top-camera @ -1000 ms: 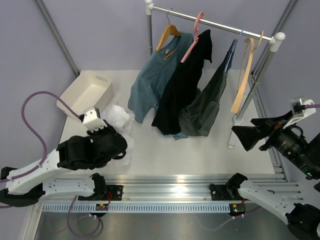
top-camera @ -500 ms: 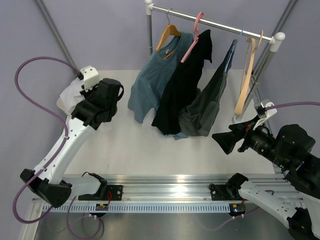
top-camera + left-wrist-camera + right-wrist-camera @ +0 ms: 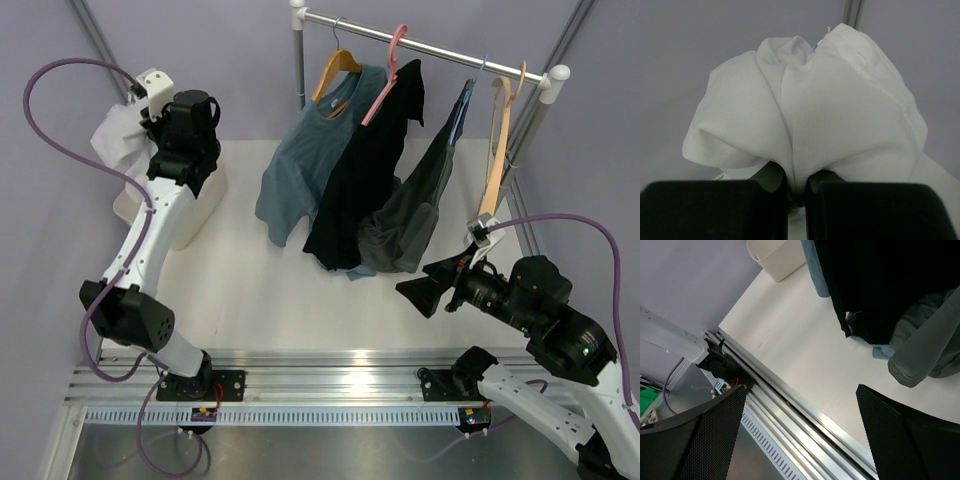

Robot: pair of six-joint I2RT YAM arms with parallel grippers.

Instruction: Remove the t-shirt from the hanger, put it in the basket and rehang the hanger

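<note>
The left gripper comes down toward the cream bin's opening (image 3: 134, 203) below it next and releases the white t-shirt (image 3: 113, 140), since it holds the t-shirt high.
The white t-shirt (image 3: 113, 140) is a crumpled bundle held high at the far left, above the bin, off the hanger. My left gripper (image 3: 140, 118) is shut on it; in the left wrist view the cloth (image 3: 810, 110) bulges out from between the closed fingers of that gripper (image 3: 796, 192). The pale peach hanger (image 3: 496, 140) hangs bare at the right end of the rail (image 3: 430, 45). My right gripper (image 3: 424, 292) is open and empty, low at the right, below the hanger. In the right wrist view this gripper (image 3: 800, 405) is over the table's front rail.
A cream bin (image 3: 190, 205) stands at the back left, also in the right wrist view (image 3: 775, 257). A blue-grey t-shirt (image 3: 300, 165), a black shirt (image 3: 365, 175) and a dark grey garment (image 3: 415, 215) hang from the rail. A pink hanger (image 3: 385, 75) holds the black shirt.
My left arm has swung up from the table near the bin to the far left, carrying the white t-shirt. My right arm has moved left and down toward the table's middle.
</note>
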